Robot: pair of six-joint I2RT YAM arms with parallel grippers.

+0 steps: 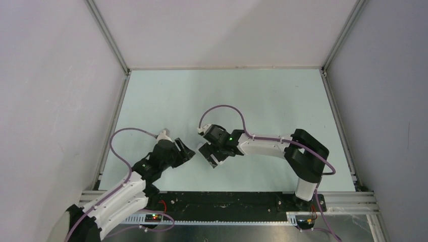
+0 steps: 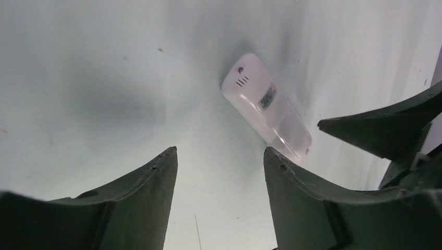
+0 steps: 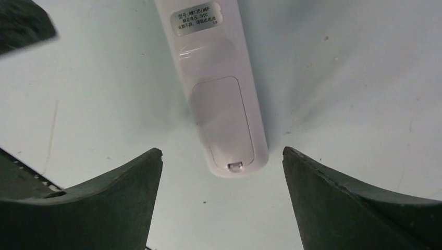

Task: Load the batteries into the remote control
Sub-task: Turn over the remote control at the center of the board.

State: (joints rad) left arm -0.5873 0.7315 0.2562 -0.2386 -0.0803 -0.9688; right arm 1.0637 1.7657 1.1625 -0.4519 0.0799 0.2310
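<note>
My right gripper moves down and toward the printed label next, astride the remote's latch end [image 3: 230,147], since the open fingers still stop short of the cover.
The white remote control [image 3: 219,104] lies flat on the pale table with its back up, showing a printed label and a closed battery cover with a small latch. My right gripper [image 3: 221,151] is open, with the remote's latch end just ahead of its fingertips and untouched. My left gripper [image 2: 219,152] is also open and empty, and the remote control [image 2: 266,107] lies beyond its right fingertip. In the top view the left gripper [image 1: 185,151] and right gripper [image 1: 208,154] face each other closely, and the remote is hidden between them. The batteries are out of view.
White enclosure walls with aluminium posts [image 1: 108,38] surround the pale green table [image 1: 252,96]. Purple cables [image 1: 222,108] loop over both arms. The right gripper's dark fingers [image 2: 380,130] show at the right of the left wrist view.
</note>
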